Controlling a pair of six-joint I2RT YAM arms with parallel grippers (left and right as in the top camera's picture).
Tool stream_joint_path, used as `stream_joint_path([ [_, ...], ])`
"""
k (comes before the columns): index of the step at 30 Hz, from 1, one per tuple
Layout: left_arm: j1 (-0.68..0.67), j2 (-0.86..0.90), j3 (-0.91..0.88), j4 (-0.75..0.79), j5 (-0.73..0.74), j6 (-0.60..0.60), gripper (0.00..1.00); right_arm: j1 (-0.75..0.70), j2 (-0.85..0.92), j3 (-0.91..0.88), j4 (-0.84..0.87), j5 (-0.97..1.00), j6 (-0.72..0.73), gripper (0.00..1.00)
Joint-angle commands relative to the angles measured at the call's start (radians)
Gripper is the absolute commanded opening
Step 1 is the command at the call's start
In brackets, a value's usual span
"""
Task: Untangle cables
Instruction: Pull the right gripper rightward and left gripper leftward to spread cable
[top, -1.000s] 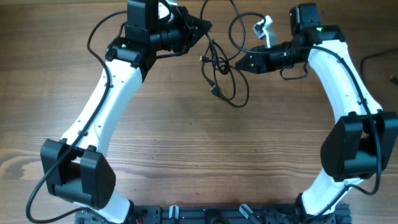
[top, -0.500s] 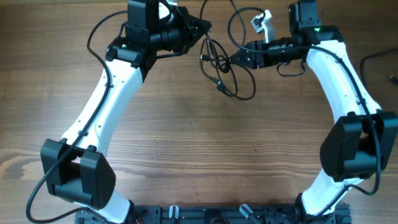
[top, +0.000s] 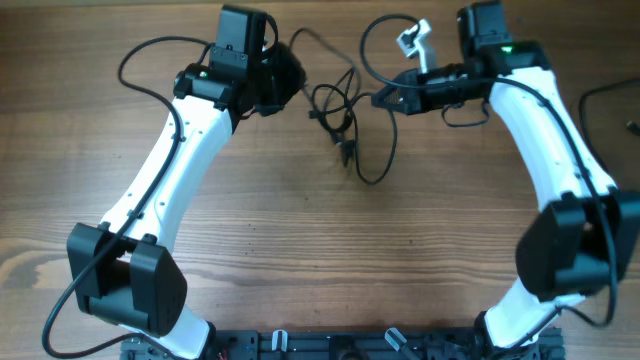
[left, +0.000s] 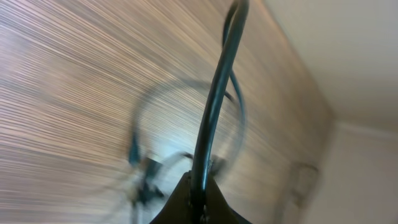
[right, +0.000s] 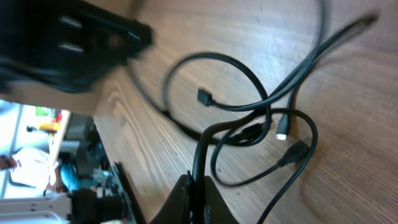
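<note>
Next, I draw my right gripper to the right in the overhead view toward the other black cable (top: 583, 112), return partway and release, as its strand still enters the loops.
A tangle of black cables (top: 345, 125) lies on the wooden table at the top centre, with loops and plug ends. My left gripper (top: 288, 72) is shut on a black cable strand at the tangle's left; the left wrist view shows that strand (left: 214, 106) running up from the closed jaws (left: 199, 198), blurred. My right gripper (top: 385, 98) is shut on another black cable strand at the tangle's right. The right wrist view shows that strand (right: 202, 149) rising from the closed jaws (right: 198, 190) toward the loops and plug ends (right: 281, 132) on the table.
A white piece of the right gripper shows near the top edge. Another black cable (top: 605, 92) lies at the far right edge. The arm bases and a black rail (top: 340, 345) are at the bottom edge.
My left gripper has pulled back to the left with its strand, and the right gripper has shifted slightly. The tangle has spread and stretched between them.
</note>
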Motion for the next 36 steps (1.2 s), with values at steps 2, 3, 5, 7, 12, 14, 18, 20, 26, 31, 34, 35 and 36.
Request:
stream_joint_path([
  [2, 0.000, -0.002, 0.002, -0.067, -0.283, 0.095, 0.04, -0.104, -0.180, 0.040, 0.022, -0.117, 0.113, 0.04],
  [3, 0.000, -0.002, 0.002, -0.078, -0.315, 0.095, 0.04, -0.154, -0.219, 0.040, 0.028, -0.155, 0.140, 0.04],
  [5, 0.000, -0.002, 0.002, -0.104, -0.376, 0.095, 0.04, -0.227, -0.266, 0.040, 0.041, -0.200, 0.178, 0.04],
  [7, 0.000, -0.002, 0.002, -0.132, -0.439, 0.095, 0.04, -0.310, -0.304, 0.040, 0.063, -0.216, 0.246, 0.04],
  [12, 0.006, -0.002, 0.002, -0.174, -0.535, 0.099, 0.04, -0.539, -0.332, 0.040, 0.071, -0.179, 0.381, 0.04],
  [14, 0.016, -0.002, 0.002, -0.175, -0.535, 0.121, 0.04, -0.605, -0.329, 0.039, 0.051, 0.008, 0.447, 0.04],
  [18, 0.030, -0.002, 0.002, -0.192, -0.536, 0.121, 0.04, -0.632, -0.327, 0.039, 0.005, 0.240, 0.475, 0.04],
  [20, 0.034, -0.002, 0.002, -0.193, -0.536, 0.121, 0.04, -0.631, -0.326, 0.035, -0.004, 0.307, 0.475, 0.04],
  [26, 0.061, -0.002, 0.002, -0.198, -0.538, 0.121, 0.04, -0.624, -0.292, 0.031, -0.019, 0.301, 0.425, 0.04],
  [31, 0.084, -0.002, 0.002, -0.203, -0.535, 0.244, 0.04, -0.578, -0.224, 0.031, -0.071, 0.290, 0.377, 0.04],
  [34, 0.119, -0.002, 0.002, -0.176, -0.534, 0.291, 0.04, -0.548, -0.182, 0.031, -0.090, 0.273, 0.347, 0.04],
  [35, 0.146, -0.002, 0.002, -0.156, -0.534, 0.301, 0.04, -0.533, -0.164, 0.031, -0.096, 0.279, 0.340, 0.04],
  [36, 0.181, -0.002, 0.002, -0.129, -0.534, 0.304, 0.04, -0.524, -0.148, 0.031, -0.100, 0.289, 0.340, 0.04],
])
